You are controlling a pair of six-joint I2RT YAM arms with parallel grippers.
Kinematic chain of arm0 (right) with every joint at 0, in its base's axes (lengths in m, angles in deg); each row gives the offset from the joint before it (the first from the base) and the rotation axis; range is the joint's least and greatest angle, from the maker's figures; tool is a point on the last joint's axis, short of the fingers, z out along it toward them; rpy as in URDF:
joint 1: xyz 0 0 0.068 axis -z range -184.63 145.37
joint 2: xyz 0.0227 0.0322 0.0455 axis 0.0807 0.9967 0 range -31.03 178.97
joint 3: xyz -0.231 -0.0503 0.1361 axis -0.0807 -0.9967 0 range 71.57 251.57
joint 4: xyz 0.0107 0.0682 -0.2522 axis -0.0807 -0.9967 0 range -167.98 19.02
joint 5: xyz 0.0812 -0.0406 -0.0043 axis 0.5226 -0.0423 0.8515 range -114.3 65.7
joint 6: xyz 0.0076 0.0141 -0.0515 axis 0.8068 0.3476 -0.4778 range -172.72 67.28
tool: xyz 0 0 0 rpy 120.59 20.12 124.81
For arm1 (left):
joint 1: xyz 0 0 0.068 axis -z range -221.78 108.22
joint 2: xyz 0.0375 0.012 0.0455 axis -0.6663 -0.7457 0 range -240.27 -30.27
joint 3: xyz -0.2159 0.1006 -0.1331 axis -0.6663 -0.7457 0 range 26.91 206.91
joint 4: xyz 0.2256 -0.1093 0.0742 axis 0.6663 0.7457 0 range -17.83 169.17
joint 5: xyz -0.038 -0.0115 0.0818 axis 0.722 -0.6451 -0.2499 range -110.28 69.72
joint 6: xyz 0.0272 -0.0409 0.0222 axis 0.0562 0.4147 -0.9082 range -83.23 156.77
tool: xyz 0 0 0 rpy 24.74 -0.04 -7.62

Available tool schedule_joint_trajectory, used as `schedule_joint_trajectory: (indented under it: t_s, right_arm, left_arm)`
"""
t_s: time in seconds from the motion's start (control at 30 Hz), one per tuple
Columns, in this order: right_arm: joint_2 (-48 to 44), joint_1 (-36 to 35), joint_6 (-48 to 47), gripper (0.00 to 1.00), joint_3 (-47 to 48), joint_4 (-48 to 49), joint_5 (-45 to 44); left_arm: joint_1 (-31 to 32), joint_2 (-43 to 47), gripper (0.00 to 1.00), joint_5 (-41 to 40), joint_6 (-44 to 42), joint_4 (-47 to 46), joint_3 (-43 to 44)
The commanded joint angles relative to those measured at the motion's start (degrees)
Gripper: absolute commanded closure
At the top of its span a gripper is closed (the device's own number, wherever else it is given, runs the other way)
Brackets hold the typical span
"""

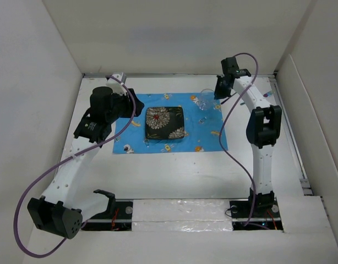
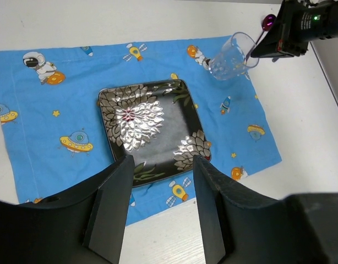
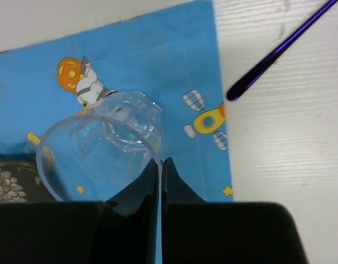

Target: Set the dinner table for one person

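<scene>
The cloth's far corner by the purple handle lies outward of my right gripper. The tilted cup goes outward and upright next, and my right gripper releases its rim.
A blue space-print cloth lies on the white dinner table. A black square plate with silver flowers sits on the cloth; it also shows in the left wrist view. My right gripper is shut on the rim of a clear plastic cup, which stands tilted over the cloth's far right corner. My left gripper is open and empty, above the cloth's left part. A purple utensil handle lies on the table right of the cloth.
White walls border the table on the left, back and right. A metal rail runs along the right side. The purple utensil's bowl shows behind the right gripper in the left wrist view.
</scene>
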Motion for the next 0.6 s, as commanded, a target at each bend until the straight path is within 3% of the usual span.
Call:
schedule_joint_trajectory:
  t_s: [0.0,0.57]
  right_arm:
    - [-0.95,0.68,0.89,1.00,6.31,-1.48,-1.95]
    - [6.43,1.74,3.26,1.00,16.51,-4.20,-5.45]
  left_arm:
    - [-0.08,0.51,0.56,1.41,0.57,-2.65,-0.08]
    - [-0.08,-2.21,0.56,1.32,0.57,-3.45,0.00]
